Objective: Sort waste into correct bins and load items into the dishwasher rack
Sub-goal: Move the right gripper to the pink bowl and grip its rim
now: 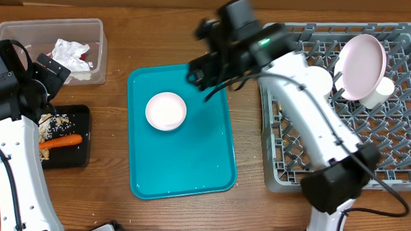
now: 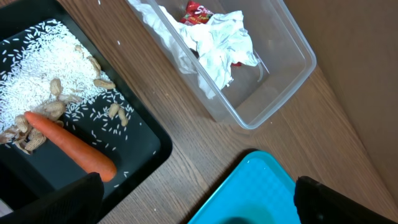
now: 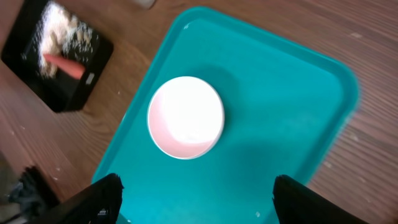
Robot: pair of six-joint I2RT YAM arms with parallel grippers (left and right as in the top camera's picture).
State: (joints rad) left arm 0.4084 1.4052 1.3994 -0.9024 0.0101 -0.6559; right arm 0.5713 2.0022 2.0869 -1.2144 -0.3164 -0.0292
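Observation:
The right gripper hangs high beyond the bowl. It therefore moves down and back across the teal tray onto the bowl's rim facing the black tray next.
A white bowl [image 1: 166,111] sits on the teal tray [image 1: 190,170]; it also shows in the right wrist view [image 3: 186,117]. My right gripper [image 3: 196,199] is open and empty, above the tray's far edge [image 1: 206,69]. My left gripper [image 2: 199,199] is open and empty, over the table between the black tray [image 2: 146,155] and the teal tray. The black tray [image 1: 67,159] holds the carrot [image 1: 60,142], rice and peanuts. The clear tub [image 1: 30,34] holds crumpled napkins [image 2: 217,46] and a red wrapper [image 2: 198,9]. The grey rack [image 1: 389,156] holds a pink plate [image 1: 361,63] and a white cup [image 1: 378,91].
The rack fills the right side of the table. The teal tray [image 3: 292,124] lies in the middle. Bare wood table shows between the black tray and teal tray [image 2: 205,152]. My right arm spans from the front right up over the rack's left edge.

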